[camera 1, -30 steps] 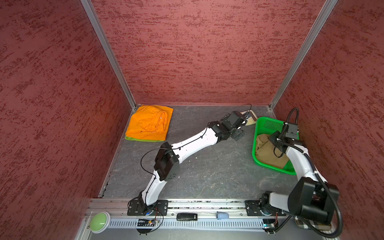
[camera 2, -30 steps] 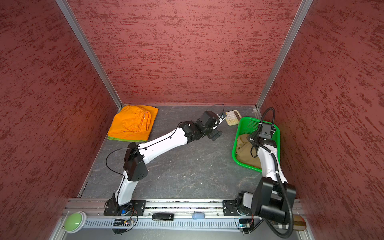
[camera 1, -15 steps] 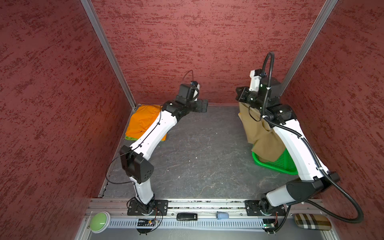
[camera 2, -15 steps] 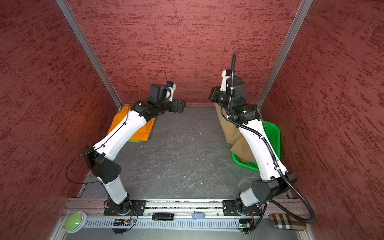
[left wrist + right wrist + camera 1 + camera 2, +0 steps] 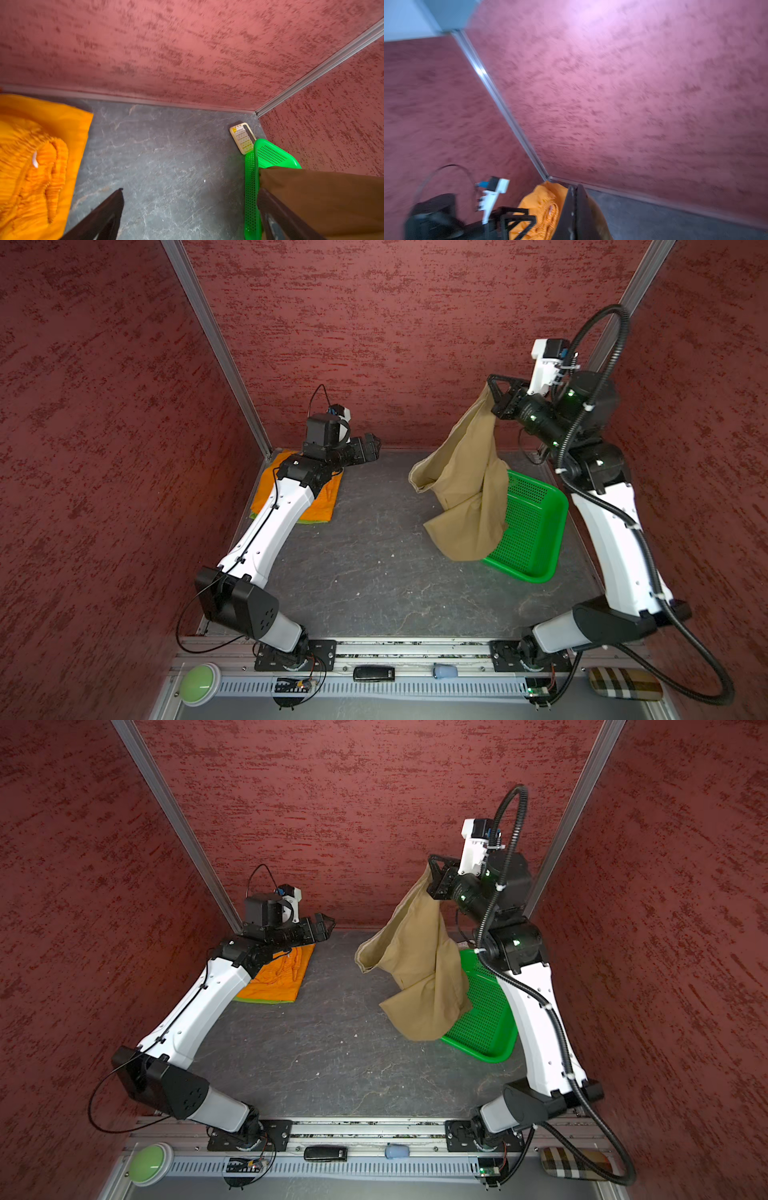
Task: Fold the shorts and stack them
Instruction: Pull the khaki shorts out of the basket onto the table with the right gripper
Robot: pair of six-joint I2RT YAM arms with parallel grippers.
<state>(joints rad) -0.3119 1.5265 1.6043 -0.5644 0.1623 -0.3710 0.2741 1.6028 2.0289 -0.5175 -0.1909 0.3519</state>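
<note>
The khaki shorts go down in my right gripper toward the bare tabletop between the basket (image 5: pixel 536 522) and the orange shorts next for release there, as that part is clear.
The khaki shorts (image 5: pixel 461 489) (image 5: pixel 419 969) hang in the air by one corner, at the left of the green basket (image 5: pixel 536 522) (image 5: pixel 486 1023). My right gripper (image 5: pixel 492 396) (image 5: pixel 432 873) (image 5: pixel 576 187) is raised high and shut on them; tan cloth (image 5: pixel 598 218) shows beside its jaws. The orange shorts (image 5: pixel 320 506) (image 5: pixel 278 977) (image 5: pixel 41 155) (image 5: pixel 544 205) lie folded at the back left on the lime green shorts (image 5: pixel 307 521) (image 5: pixel 249 1000), of which only an edge shows. My left gripper (image 5: pixel 374 445) (image 5: pixel 328 925) (image 5: pixel 190 190) is open and empty, just right of that pile near the back wall.
A small cream keypad (image 5: pixel 242 137) lies in the back right corner behind the basket. Red walls close in three sides. On the front rail sit a green button (image 5: pixel 199 682), a black device (image 5: pixel 373 673) and a plaid case (image 5: pixel 625 684).
My right arm has lifted the khaki shorts out of the basket and high into the air. My left arm has drawn back from beside the basket to the back left, above the orange shorts.
</note>
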